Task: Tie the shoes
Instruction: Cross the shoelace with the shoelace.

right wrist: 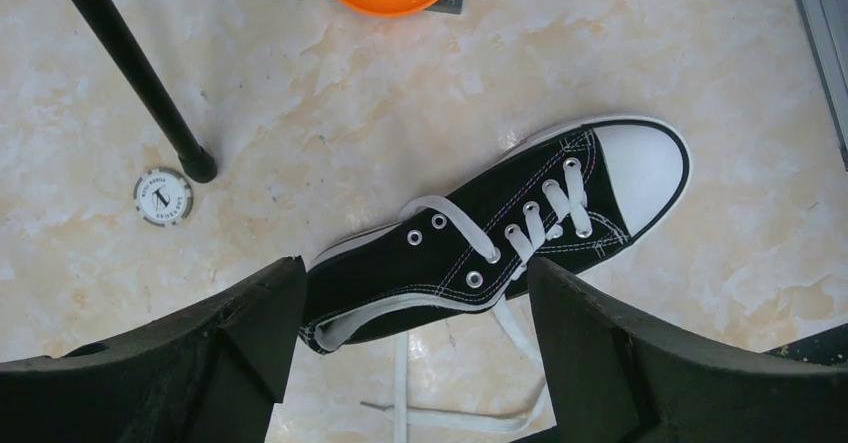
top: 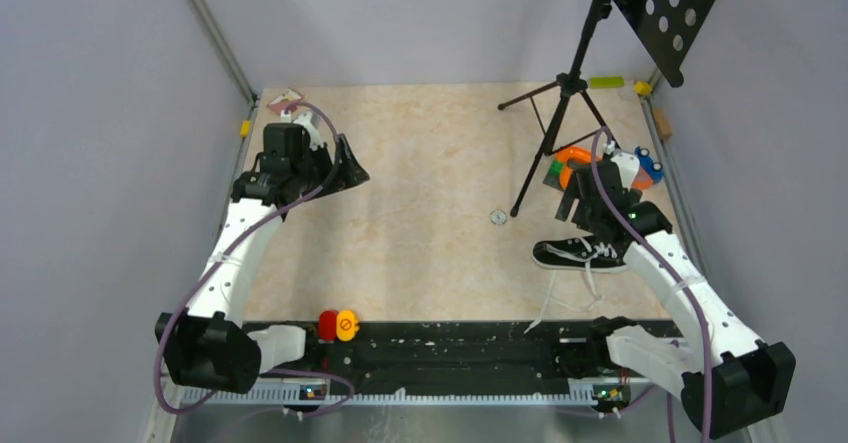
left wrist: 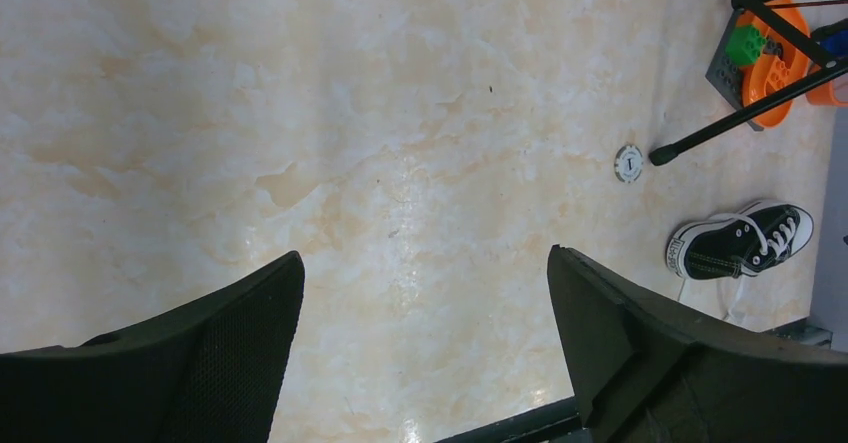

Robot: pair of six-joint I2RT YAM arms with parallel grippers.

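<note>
I will move my right gripper down onto the shoe's lacing near the ankle opening (top: pixel 590 252) (right wrist: pixel 515 254) next, because that spot is below the gripper and toward the right in the wrist view.
One black canvas shoe (top: pixel 577 253) with a white toe cap sits on its sole at the right of the table. Its white laces (right wrist: pixel 402 383) are untied and trail loose toward the near edge. My right gripper (right wrist: pixel 415 263) hovers over the shoe's heel half, open, with the fingers (right wrist: pixel 600 333) apart on either side and nothing held; from above the right gripper (top: pixel 578 203) shows just behind the shoe. My left gripper (left wrist: pixel 425 258) is open over bare table at the far left, the left gripper (top: pixel 345 168) well away from the shoe (left wrist: pixel 740 243).
A black tripod stand (top: pixel 560 113) with a perforated panel (top: pixel 670 13) stands at the back right, one foot near a white chip (top: pixel 497 217). An orange toy on a grey plate (top: pixel 570 166) sits behind the shoe. Red and yellow buttons (top: pixel 338 325) are on the near rail.
</note>
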